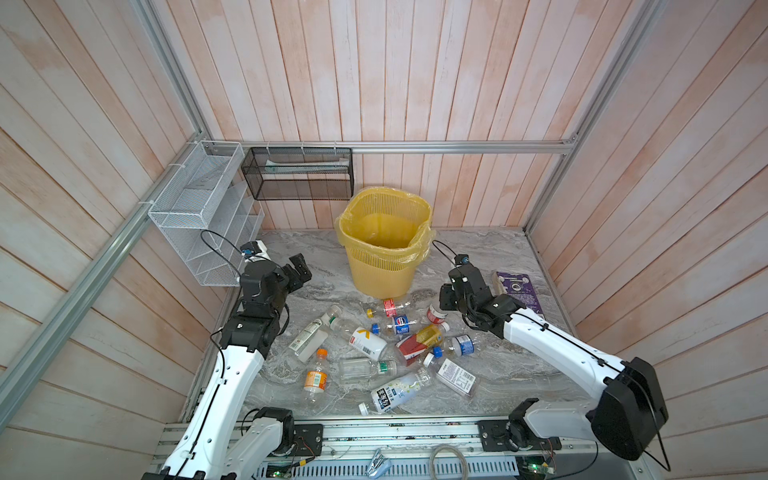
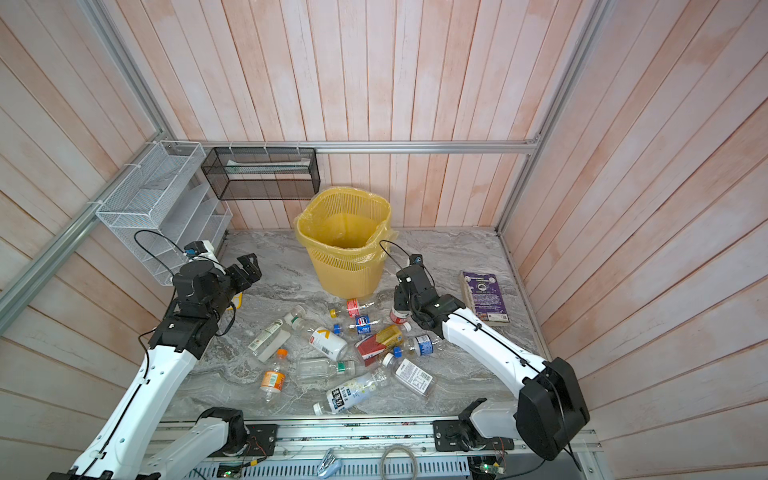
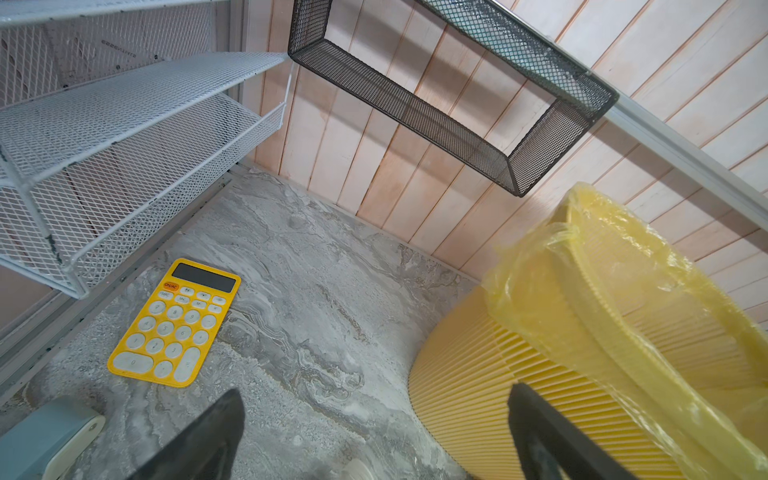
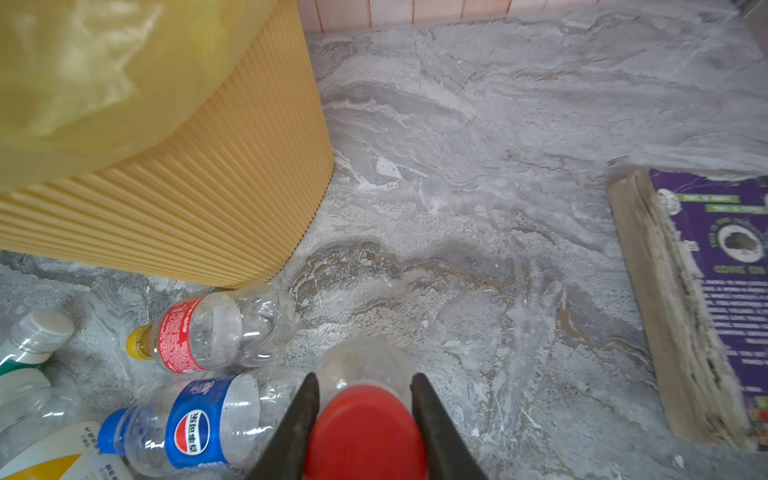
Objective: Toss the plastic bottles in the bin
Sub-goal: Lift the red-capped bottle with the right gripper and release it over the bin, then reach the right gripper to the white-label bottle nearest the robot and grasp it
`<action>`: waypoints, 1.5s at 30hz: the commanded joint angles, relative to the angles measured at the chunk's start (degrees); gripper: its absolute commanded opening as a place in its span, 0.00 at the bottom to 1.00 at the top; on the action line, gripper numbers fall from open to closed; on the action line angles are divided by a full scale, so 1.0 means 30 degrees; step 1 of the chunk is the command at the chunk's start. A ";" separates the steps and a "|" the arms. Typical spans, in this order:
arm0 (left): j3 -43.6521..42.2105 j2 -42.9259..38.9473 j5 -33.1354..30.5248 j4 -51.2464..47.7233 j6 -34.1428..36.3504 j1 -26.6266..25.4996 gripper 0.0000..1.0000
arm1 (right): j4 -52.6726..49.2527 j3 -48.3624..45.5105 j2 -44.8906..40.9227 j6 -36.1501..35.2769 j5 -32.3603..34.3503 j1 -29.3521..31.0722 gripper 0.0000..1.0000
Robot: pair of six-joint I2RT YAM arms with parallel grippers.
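My right gripper rises high next and tosses the clear bottle into the bin (image 1: 386, 222) from the right side, since the bin's rim stands well above the bottle.
Several plastic bottles (image 1: 365, 341) lie scattered on the marble table in front of the yellow lattice bin (image 1: 380, 270) in both top views. My right gripper (image 4: 364, 376) is shut on a clear bottle with a red label (image 4: 365, 424), low over the table at the right of the bin (image 4: 187, 187). In a top view that bottle (image 2: 400, 316) shows just under the right gripper (image 2: 399, 305). A blue-labelled bottle (image 4: 195, 424) and a red-labelled, yellow-capped one (image 4: 199, 332) lie beside it. My left gripper (image 3: 376, 390) is open and empty, left of the bin (image 3: 498, 374).
A purple book (image 1: 517, 291) lies at the right of the table. A yellow calculator (image 3: 174, 324) lies near the left wall under the white wire rack (image 1: 208, 220). A black mesh basket (image 1: 299, 178) hangs on the back wall.
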 commanded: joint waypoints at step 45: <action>-0.2030 -0.0470 0.2763 0.0167 0.0509 0.1655 1.00 | 0.0236 1.2370 -0.0765 -0.4112 -0.1655 -0.2225 0.96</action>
